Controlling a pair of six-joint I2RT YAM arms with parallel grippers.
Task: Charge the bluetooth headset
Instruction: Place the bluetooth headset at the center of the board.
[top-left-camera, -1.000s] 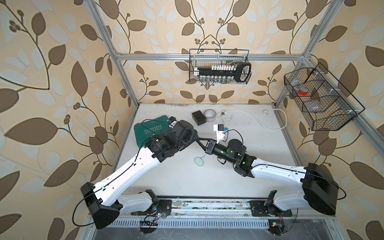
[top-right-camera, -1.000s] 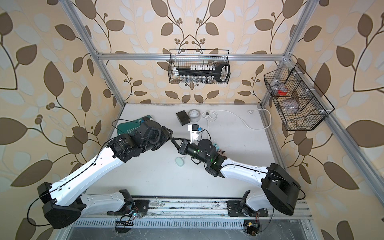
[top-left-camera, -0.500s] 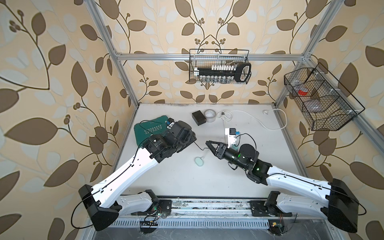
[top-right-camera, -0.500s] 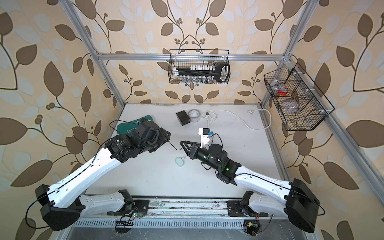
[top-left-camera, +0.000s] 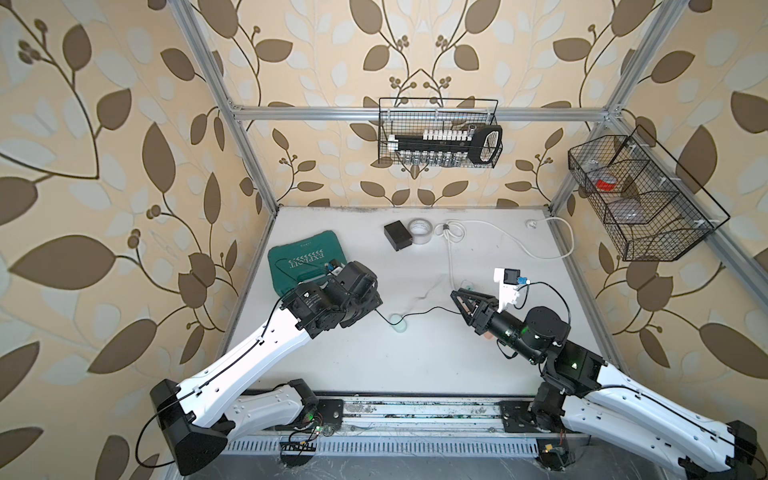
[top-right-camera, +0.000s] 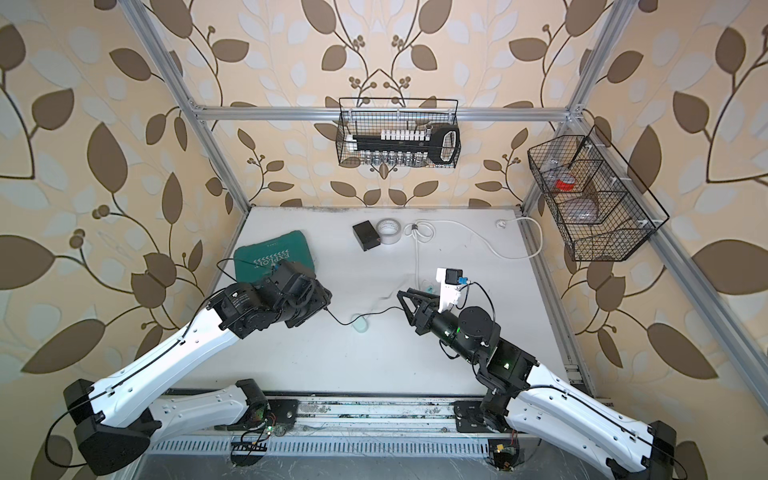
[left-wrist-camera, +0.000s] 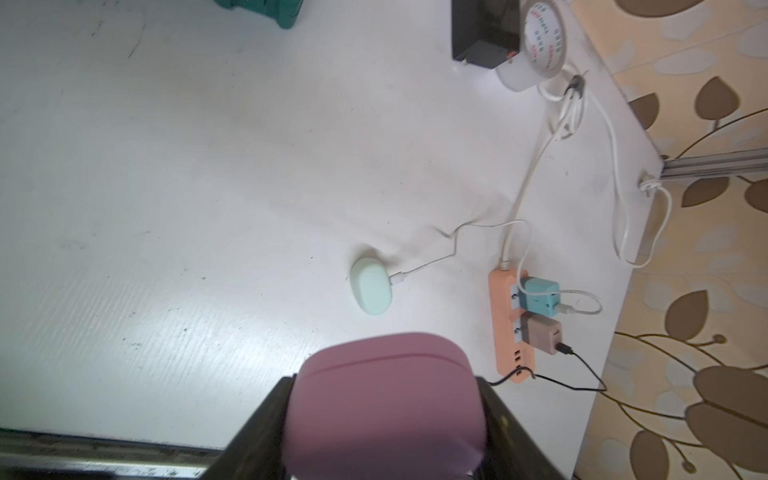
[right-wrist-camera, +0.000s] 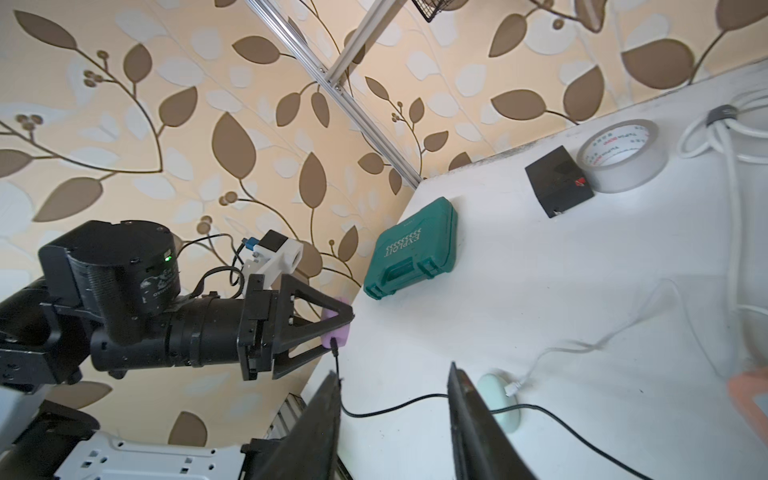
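Observation:
The mint earbud case lies below the left gripper, which will next go down to the bare tabletop beside that case and let go of the pink case, with its plug in place.
My left gripper is shut on the pink bluetooth headset case, held above the table's left-middle part. In the right wrist view a black cable has its plug seated in the pink case. From there the cable trails across the table to a brown adapter on the orange power strip. My right gripper stands open and empty to the right of the left gripper, with a clear gap between them.
A mint earbud case lies between the arms on a white cable, under the black one. A green tool case sits at the left. A black box and a tape roll are at the back. Wire baskets hang on the walls.
My right gripper opened, let go of the black cable's plug at the pink case and drew back to the right. The left gripper still holds the case, now lower and a little to the side.

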